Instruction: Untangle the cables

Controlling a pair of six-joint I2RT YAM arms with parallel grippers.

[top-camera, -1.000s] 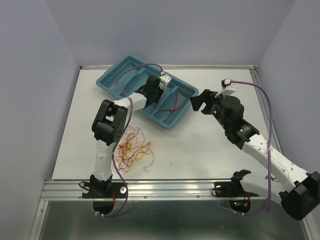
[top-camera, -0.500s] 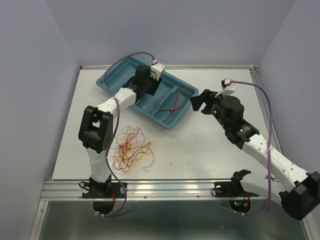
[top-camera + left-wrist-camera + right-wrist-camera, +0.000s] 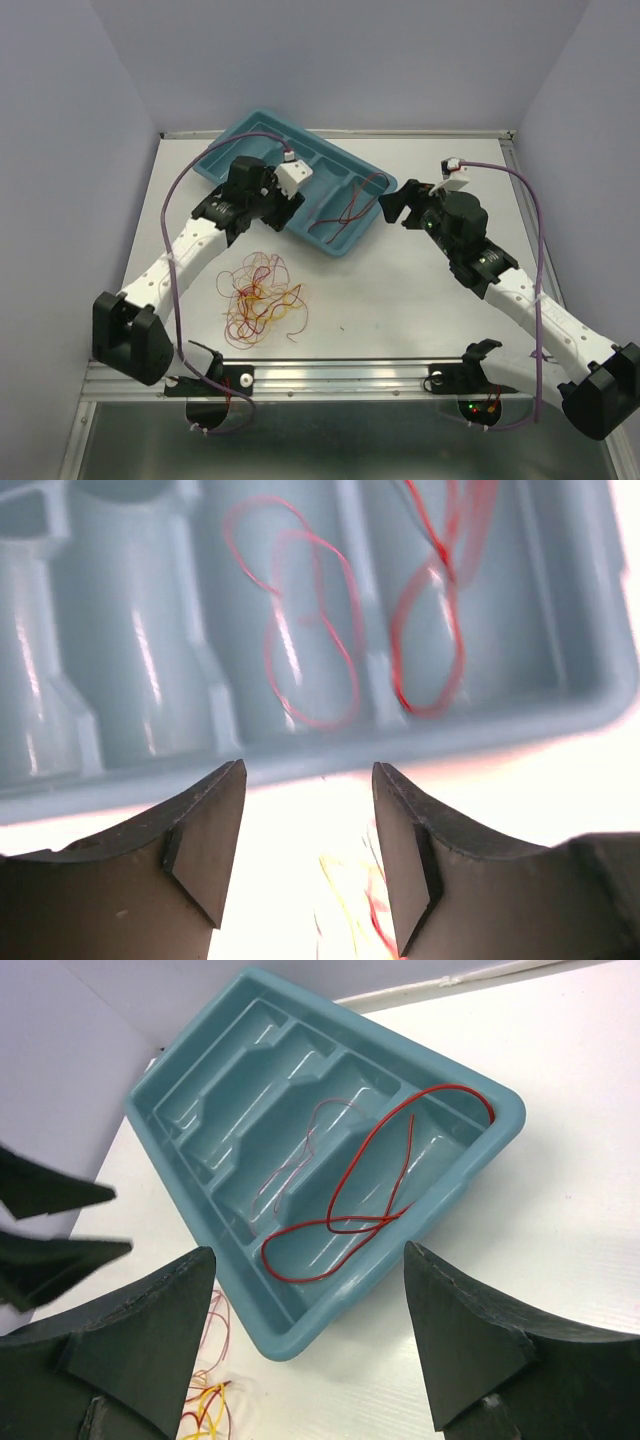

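Next, my left gripper moves down and back from the tray (image 3: pixel 228 158) onto the yellow cable at the tangle's edge (image 3: pixel 296 291), since that cable lies below it, closer to my base.
A tangle of thin red, yellow and orange cables (image 3: pixel 262 298) lies on the table in front of the teal tray (image 3: pixel 228 158). Two red cables lie in the tray: a larger one (image 3: pixel 370 1192) in the end compartment and a fainter loop (image 3: pixel 298 1152) next to it. In the left wrist view the same cable loops (image 3: pixel 312 630) show beyond the jaws. My left gripper (image 3: pixel 270 206) hovers by the tray's near-left edge, open and empty (image 3: pixel 309 770), with blurred cables (image 3: pixel 352 905) below it. My right gripper (image 3: pixel 398 208) hangs open and empty to the right of the tray (image 3: pixel 308 1255).
The tray (image 3: pixel 200 1080) has several long compartments, the left ones bare. Purple arm cables (image 3: pixel 175 210) arch over each arm. Walls close in the table on the left, back and right. A metal rail (image 3: pixel 330 372) runs along the near edge.
My left arm has drawn back out of the tray toward its near-left edge, its elbow swinging far left, and its jaws have widened. The right arm has stayed put.
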